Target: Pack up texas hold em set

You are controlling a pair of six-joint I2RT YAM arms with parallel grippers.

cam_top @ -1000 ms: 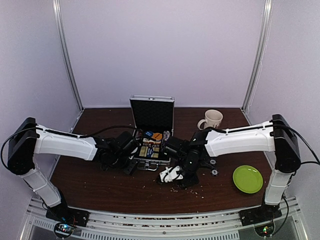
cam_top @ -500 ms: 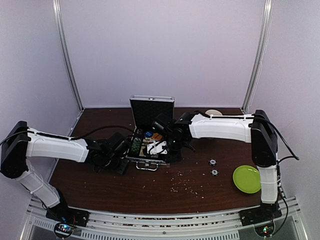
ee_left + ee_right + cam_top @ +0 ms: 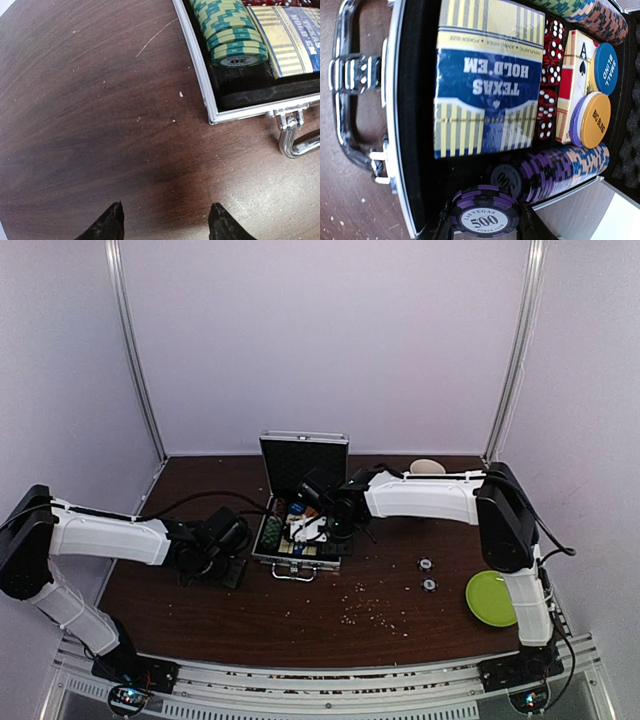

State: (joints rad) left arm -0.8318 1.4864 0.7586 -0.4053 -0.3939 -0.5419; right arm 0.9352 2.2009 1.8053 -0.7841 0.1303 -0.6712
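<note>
Next, my right gripper lowers and shifts toward the card deck, then releases the chip at the purple row's empty near end (image 3: 477, 183).
The silver case (image 3: 303, 465) lies open mid-table with its lid upright. My right gripper (image 3: 485, 220) hovers over the case's near right corner, shut on a purple-and-black 500 poker chip (image 3: 485, 216). Just beyond it a row of purple chips (image 3: 560, 170) fills one slot. A blue-cream Texas Hold'em card deck (image 3: 487, 85), red dice (image 3: 547, 95), a blue disc (image 3: 606, 67) and an orange disc (image 3: 595, 120) sit inside. My left gripper (image 3: 167, 222) stands open over bare table left of the case rim (image 3: 202, 85), near green chips (image 3: 227, 30).
Two loose chips (image 3: 424, 564) (image 3: 429, 584) lie on the table right of the case. A lime green plate (image 3: 493, 597) sits at the right edge. A cream mug (image 3: 427, 466) shows behind the right arm. Crumbs are scattered in front of the case handle (image 3: 300, 142).
My right arm has swung from the table in front of the case up and over the case with the chip. My left gripper has slid a little left, away from the case.
</note>
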